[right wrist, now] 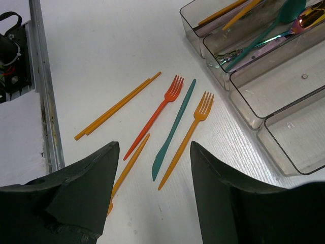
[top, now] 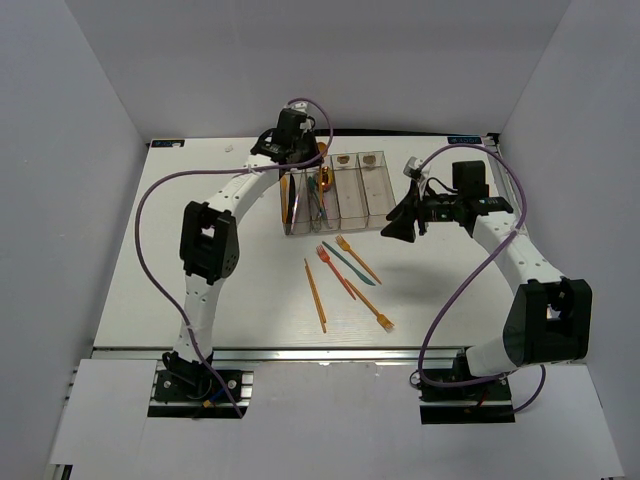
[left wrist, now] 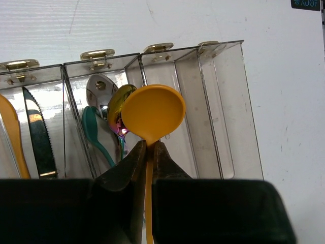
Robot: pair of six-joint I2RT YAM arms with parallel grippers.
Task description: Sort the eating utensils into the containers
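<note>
The handle of the orange fork (top: pixel 365 266) (right wrist: pixel 179 154) by the bins lies slanted, so my right gripper will turn and move down to the left in the top view, onto it, next.
My left gripper (left wrist: pixel 149 148) is shut on the handle of an orange spoon (left wrist: pixel 153 113), holding it above the clear containers (left wrist: pixel 223 101), over the wall between the second and third bins. The second bin holds a teal spoon (left wrist: pixel 91 127), a silver spoon and an iridescent one. The first holds a serrated knife (left wrist: pixel 38 132) and an orange piece. My right gripper (right wrist: pixel 153 147) is open above loose utensils on the table: a teal knife (right wrist: pixel 175 127), a red fork (right wrist: pixel 157 114), an orange fork (right wrist: pixel 190 132) and orange chopsticks (right wrist: pixel 117 107).
In the top view the containers (top: pixel 375 195) stand at mid-table, far side, with the left gripper (top: pixel 305 170) over them and the right gripper (top: pixel 400 228) to their right. Another orange fork (top: pixel 370 308) lies nearer the front. A metal rail (right wrist: pixel 48 101) edges the table.
</note>
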